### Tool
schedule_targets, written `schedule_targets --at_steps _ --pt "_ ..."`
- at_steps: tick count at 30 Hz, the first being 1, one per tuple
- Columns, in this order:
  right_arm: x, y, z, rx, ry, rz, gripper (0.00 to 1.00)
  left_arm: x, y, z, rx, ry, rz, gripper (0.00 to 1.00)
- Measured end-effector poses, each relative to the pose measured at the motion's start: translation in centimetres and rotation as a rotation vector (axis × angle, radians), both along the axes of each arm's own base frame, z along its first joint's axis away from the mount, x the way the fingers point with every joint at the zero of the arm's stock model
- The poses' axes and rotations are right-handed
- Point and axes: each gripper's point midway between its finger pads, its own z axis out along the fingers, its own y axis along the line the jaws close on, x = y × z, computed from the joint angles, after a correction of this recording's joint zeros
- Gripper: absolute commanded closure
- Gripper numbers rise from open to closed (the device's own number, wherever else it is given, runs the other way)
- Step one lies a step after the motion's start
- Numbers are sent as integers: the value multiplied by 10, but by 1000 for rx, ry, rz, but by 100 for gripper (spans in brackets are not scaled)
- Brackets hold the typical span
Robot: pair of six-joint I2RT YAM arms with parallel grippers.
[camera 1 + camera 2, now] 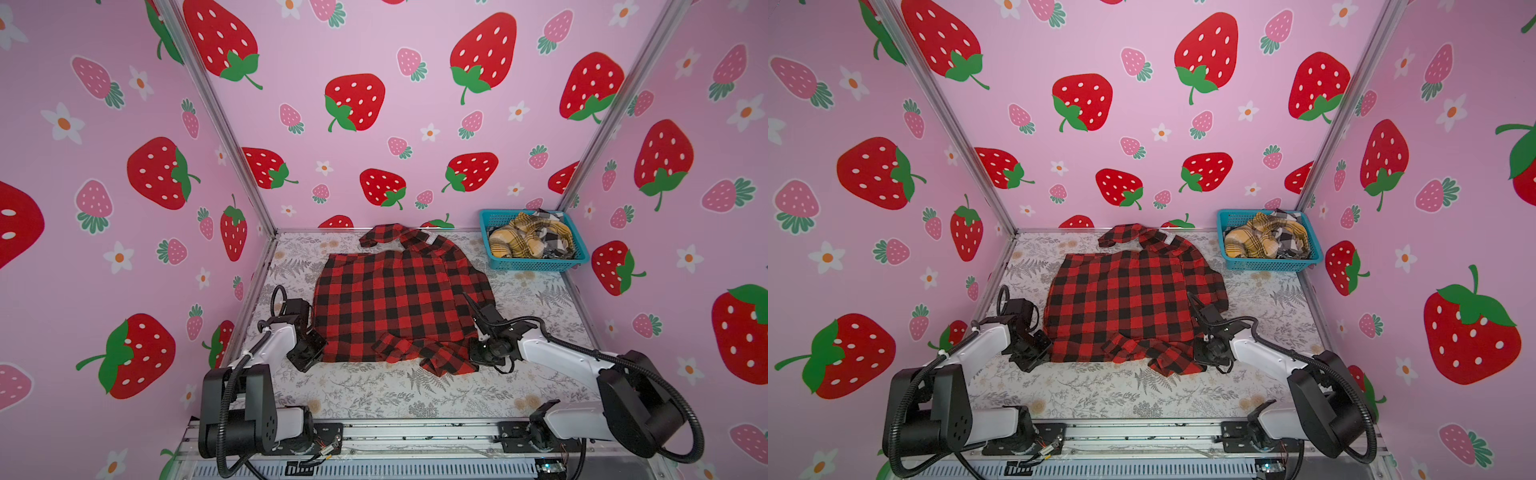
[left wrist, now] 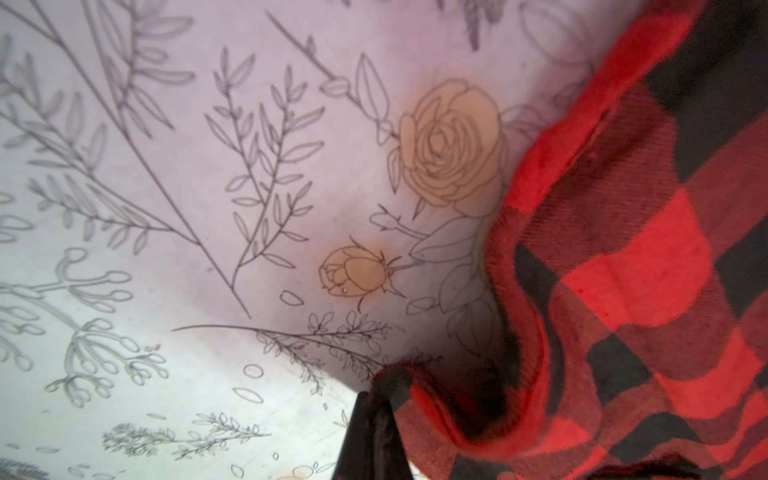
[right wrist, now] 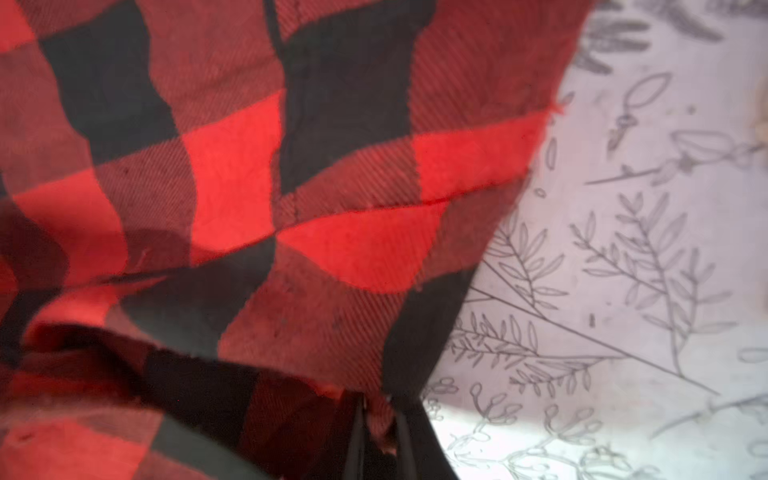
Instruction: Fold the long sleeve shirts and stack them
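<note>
The near part of the shirt still lies unfolded on the table, so my left gripper will carry the shirt's hem outward and let go of it over the shirt's checked body (image 1: 327, 318) (image 2: 704, 80).
A red-and-black check long sleeve shirt (image 1: 395, 299) (image 1: 1125, 299) lies spread on the table in both top views. One sleeve (image 1: 419, 351) is bunched along its near hem. My left gripper (image 1: 319, 338) (image 1: 1047, 338) sits at the shirt's near left corner. In the left wrist view it (image 2: 382, 386) is shut on the hem of the shirt (image 2: 623, 249). My right gripper (image 1: 471, 307) (image 1: 1196, 305) is at the shirt's right side. In the right wrist view it (image 3: 380, 411) pinches a fold of the shirt (image 3: 291, 187) between its fingers.
A teal basket (image 1: 540, 264) (image 1: 1266, 264) stands at the back right corner, holding crumpled yellow plaid (image 1: 519, 241) and black-and-white plaid garments. Pink strawberry walls close in the table on three sides. The floral tabletop (image 1: 374, 395) shows bare in front of the shirt.
</note>
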Motion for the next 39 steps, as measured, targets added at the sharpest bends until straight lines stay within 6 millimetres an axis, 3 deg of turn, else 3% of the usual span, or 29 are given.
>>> schedule_targets --at_steps 6,14,19,24,27,31,36,39 --pt "-5 -5 22 25 -41 -4 100 -2 1 9 1 -26 6 100" --pt "-8 -5 47 52 -53 -13 100 -5 -2 31 -59 -95 73 100" --pt "18 2 84 109 -108 -30 100 -3 -7 46 -110 -114 117 100" --pt "57 3 112 185 -145 -65 100 27 -6 75 -138 -188 130 100" --pt "77 8 113 231 -124 -64 100 49 -4 80 -143 -203 135 100" --pt "104 19 100 270 -81 -48 100 70 -1 63 -149 -171 137 100" --pt "114 26 75 274 -28 -25 100 80 0 36 -158 -117 142 100" --pt "125 30 74 276 -27 -11 100 83 1 33 -158 -114 143 100"
